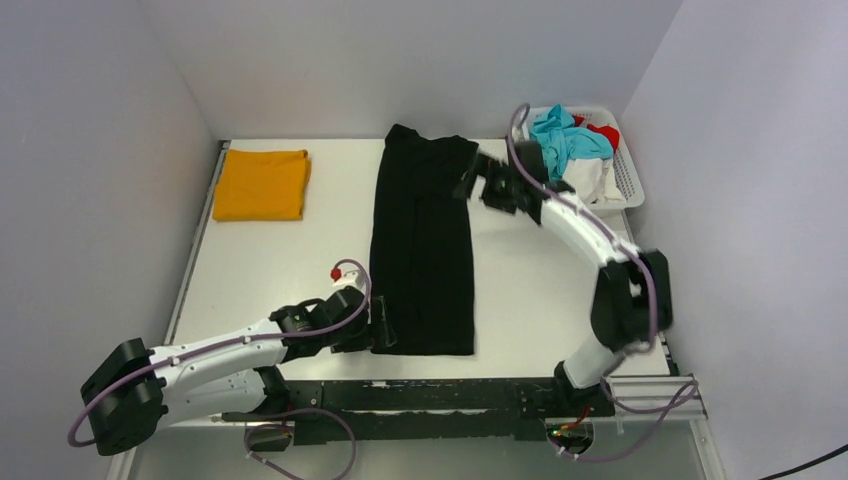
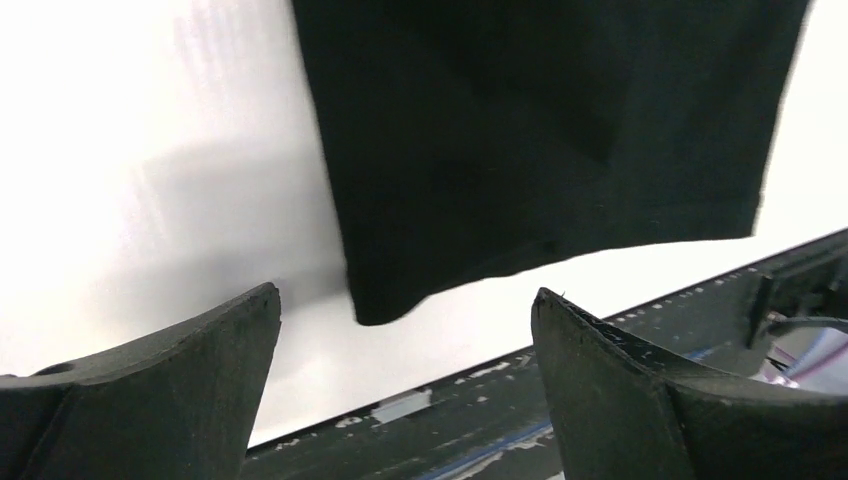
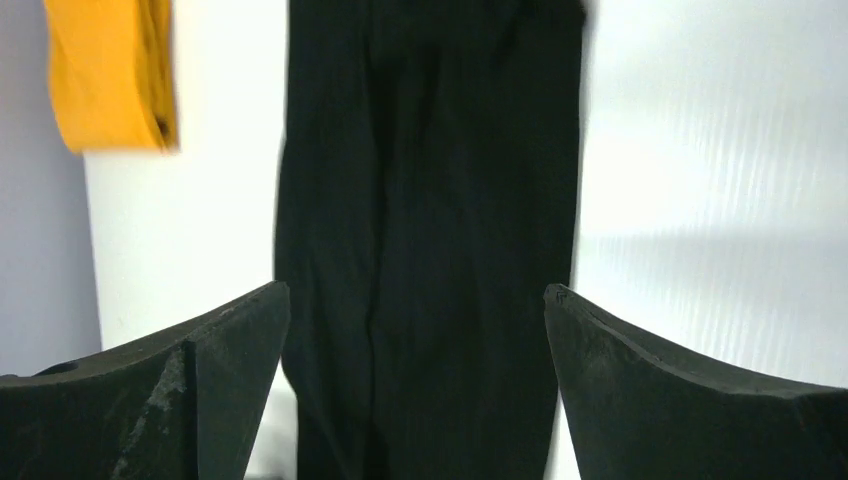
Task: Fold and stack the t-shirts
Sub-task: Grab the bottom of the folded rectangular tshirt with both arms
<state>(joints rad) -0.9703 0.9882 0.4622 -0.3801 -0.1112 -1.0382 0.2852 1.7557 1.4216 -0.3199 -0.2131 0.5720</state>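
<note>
My left gripper comes down onto the black t-shirt's near corner [image 1: 378, 347] [image 2: 379, 302] next, then closes on it. That corner shows in the gap between the gripper's open fingers.
A black t-shirt [image 1: 424, 240] lies flat on the white table, folded lengthwise into a long strip running from far to near. An orange-yellow t-shirt [image 1: 262, 184], folded into a square, rests at the far left. My left gripper [image 1: 380, 330] sits open at the strip's near left corner; in the left wrist view that black corner [image 2: 380, 300] lies just ahead of the empty jaws [image 2: 405, 300]. My right gripper [image 1: 468, 180] hovers open at the strip's far right edge; its wrist view looks down the black shirt [image 3: 430, 200] with the orange-yellow shirt [image 3: 110, 70] beyond.
A white lattice basket [image 1: 628, 178] at the far right corner holds teal, red and white clothes [image 1: 570, 140]. Grey walls close in the table on three sides. A black rail [image 1: 440, 395] with cables runs along the near edge.
</note>
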